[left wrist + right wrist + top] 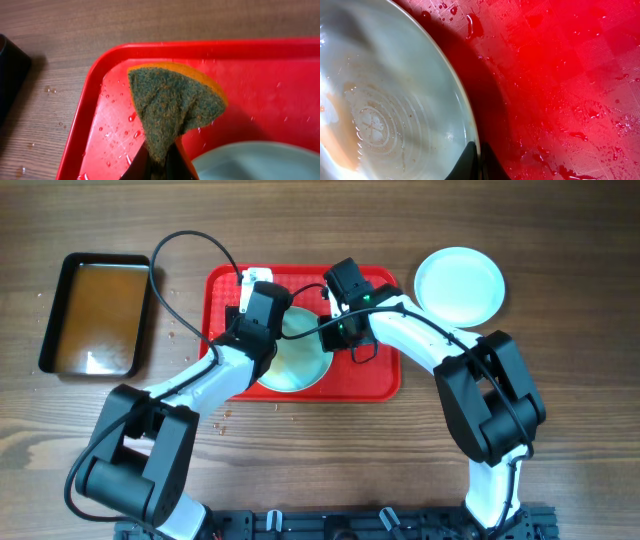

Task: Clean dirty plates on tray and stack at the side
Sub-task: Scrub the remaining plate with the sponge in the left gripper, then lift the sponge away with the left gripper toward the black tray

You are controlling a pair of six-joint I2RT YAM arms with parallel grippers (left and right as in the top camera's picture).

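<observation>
The right gripper should next lift, go across to the right in the overhead view and come down onto a clean plate to let go, since the plate sits beside the tray (385,375).
A pale-blue plate (296,360) lies on the red tray (385,375); the right wrist view shows it wet, with an orange smear at the left (380,115). My right gripper (338,330) (477,160) is shut on this plate's rim. My left gripper (262,320) (160,162) is shut on a green and orange sponge (170,107), held over the tray's far left corner (107,65), beside the plate (255,162). A second clean plate (459,284) rests on the table right of the tray. A third plate is not visible.
A black pan of brownish water (97,314) sits on the table at far left. Water drops and crumbs lie on the wood near the tray's left edge (55,92). The tray surface is wet (580,135).
</observation>
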